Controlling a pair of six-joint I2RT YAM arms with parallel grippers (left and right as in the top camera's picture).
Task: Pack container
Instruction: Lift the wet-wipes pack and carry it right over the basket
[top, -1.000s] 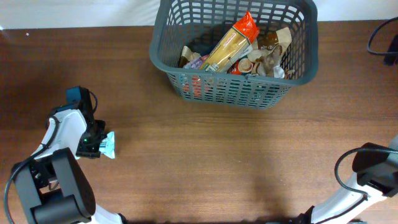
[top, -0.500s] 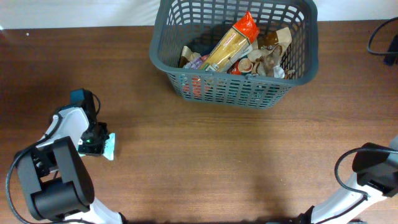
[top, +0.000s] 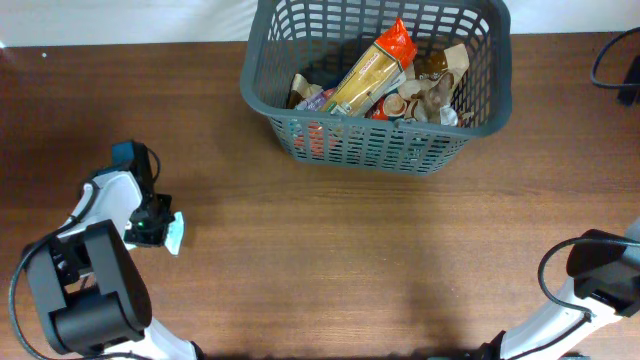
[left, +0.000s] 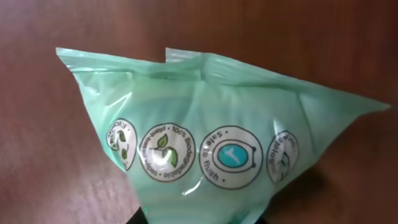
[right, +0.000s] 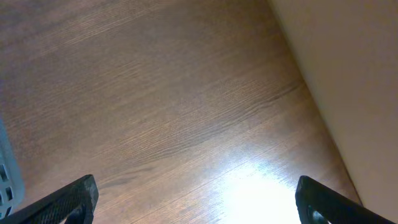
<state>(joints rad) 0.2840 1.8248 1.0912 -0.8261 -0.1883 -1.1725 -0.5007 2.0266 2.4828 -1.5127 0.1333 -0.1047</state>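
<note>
The green packet (top: 176, 234) next needs to be lifted outward over the basket's rim by my left gripper and released there, since the basket's open space beside the pasta is outward of the gripper.
The container (top: 372, 148), a dark grey lattice basket, stands at the back middle of the table and holds a long orange-yellow pasta packet (top: 372, 68) among several other packets. At the left of the table my left gripper (top: 150, 228) is shut on a pale green plastic packet (top: 176, 234). That green packet (left: 211, 124), printed with round badges, fills the left wrist view above the gripper (left: 202, 219), whose jaws barely show at the bottom edge. My right gripper (right: 199, 205) stands wide open over bare wood, with nothing between its fingertips (right: 68, 202).
The right arm's base (top: 600, 275) sits at the front right corner. A black cable (top: 612, 60) loops at the back right. The table's edge runs along the right of the right wrist view, with a beige surface (right: 348, 74) beyond it.
My left gripper has closed on the green packet, and its arm has turned slightly over it. The packet has stayed almost in place. The right arm has not moved.
</note>
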